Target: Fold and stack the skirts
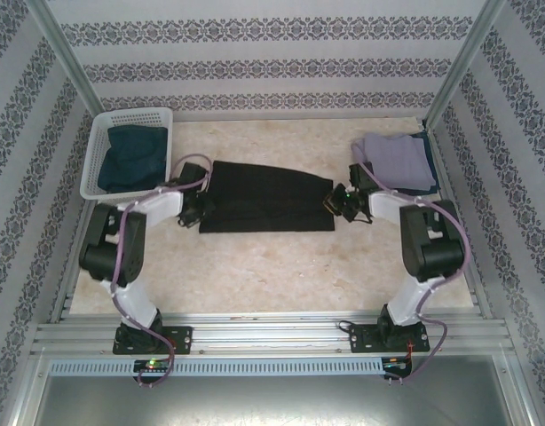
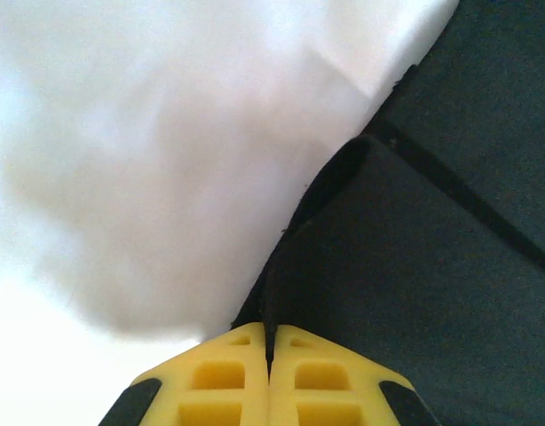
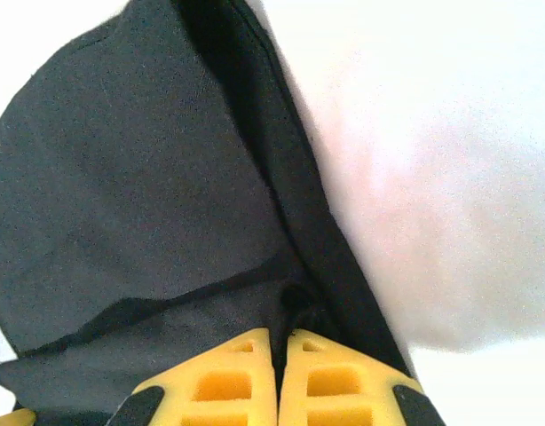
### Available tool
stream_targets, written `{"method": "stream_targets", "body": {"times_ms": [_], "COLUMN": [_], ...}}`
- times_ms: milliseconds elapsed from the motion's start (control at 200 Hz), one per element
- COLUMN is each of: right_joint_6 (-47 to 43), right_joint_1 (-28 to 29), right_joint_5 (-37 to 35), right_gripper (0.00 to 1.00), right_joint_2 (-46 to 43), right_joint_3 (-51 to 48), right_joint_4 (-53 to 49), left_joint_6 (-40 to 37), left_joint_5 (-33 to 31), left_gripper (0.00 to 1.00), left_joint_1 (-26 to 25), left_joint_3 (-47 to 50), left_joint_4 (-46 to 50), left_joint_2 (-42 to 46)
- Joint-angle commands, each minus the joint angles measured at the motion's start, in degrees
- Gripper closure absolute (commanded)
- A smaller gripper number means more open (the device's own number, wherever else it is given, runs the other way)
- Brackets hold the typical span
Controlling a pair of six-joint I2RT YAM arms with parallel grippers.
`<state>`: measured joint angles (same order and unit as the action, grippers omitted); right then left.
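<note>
My right gripper draws the pinched fold outward toward the black skirt's far edge next and releases the cloth there, since that edge is still uncovered.
A black skirt (image 1: 264,197) is being folded over in the middle of the table, its front edge carried toward the back. My left gripper (image 1: 201,213) is shut on its left edge; in the left wrist view the yellow fingers (image 2: 233,373) pinch black cloth (image 2: 406,293). My right gripper (image 1: 336,201) is shut on the skirt's right edge, where the yellow fingers (image 3: 330,377) clamp a fold of black fabric (image 3: 139,195). A pale lavender-grey skirt (image 1: 397,160) rests folded on a dark blue one (image 1: 427,169) at the back right. Another dark blue denim skirt (image 1: 132,156) sits in the basket.
A white lattice basket (image 1: 97,151) stands at the back left corner. Patterned walls close in the table on three sides. The metal rail (image 1: 272,335) with both arm bases runs along the near edge. Bare tabletop (image 1: 272,271) lies in front of the black skirt.
</note>
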<state>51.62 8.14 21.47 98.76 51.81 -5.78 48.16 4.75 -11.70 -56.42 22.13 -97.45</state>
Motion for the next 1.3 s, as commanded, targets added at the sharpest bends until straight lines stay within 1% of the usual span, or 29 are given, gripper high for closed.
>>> {"method": "stream_targets", "body": {"times_ms": [0, 65, 115, 215, 420, 575, 789, 924, 1124, 1224, 1294], "right_joint_6": [-1.4, -0.6, 0.0, 0.9, 2.9, 1.6, 1.1, 0.9, 0.8, 1.1, 2.0], "right_joint_1": [-0.5, -0.3, -0.2, 0.2, 0.2, -0.3, -0.4, -0.5, -1.0, -1.4, -1.8], "right_joint_5": [-2.7, -2.8, -2.7, -3.0, -5.7, -5.5, -4.6, -3.8, -3.7, -3.4, -2.6], "right_gripper": [1.00, 1.00, 1.00, 1.00, 1.00, 1.00, 1.00, 1.00, 1.00, 0.99, 0.97], "right_joint_2": [-8.4, -12.3, -14.2, -15.6, -14.8, -10.6, -5.2, -2.4, 0.4, 1.8, 3.2], "right_joint_3": [-5.6, -8.0, -9.0, -8.7, -4.3, 0.5, 4.2, 5.7, 8.0, 8.9, 9.8], "right_joint_4": [-4.4, -5.5, -5.9, -6.3, -3.7, -3.3, -2.0, -1.0, 0.3, 1.8, 3.6], "left_joint_6": [5.0, 5.8, 5.9, 4.6, 1.5, -0.7, -3.0, -3.7, -3.9, -3.8, -3.7], "left_joint_5": [-0.8, -0.3, -0.1, 0.3, 1.2, 1.0, 1.1, 0.6, 0.3, 0.0, 1.0], "left_gripper": [1.00, 1.00, 1.00, 1.00, 1.00, 1.00, 1.00, 1.00, 1.00, 1.00, 0.99], "left_joint_1": [0.5, 0.5, 0.4, 0.4, 0.4, 0.4, 0.4, 0.5, 0.8, 1.1, 1.5], "left_joint_3": [6.6, 7.9, 7.3, 3.2, -7.7, -14.6, -21.1, -23.7, -25.0, -25.3, -26.4], "left_joint_4": [2.7, 5.1, 6.8, 9.3, 9.4, 9.2, 9.4, 10.3, 10.0, 9.0, 8.5], "left_joint_2": [9.7, 15.4, 18.2, 19.2, 12.9, 6.0, -1.5, -5.0, -7.8, -8.7, -10.2]}}
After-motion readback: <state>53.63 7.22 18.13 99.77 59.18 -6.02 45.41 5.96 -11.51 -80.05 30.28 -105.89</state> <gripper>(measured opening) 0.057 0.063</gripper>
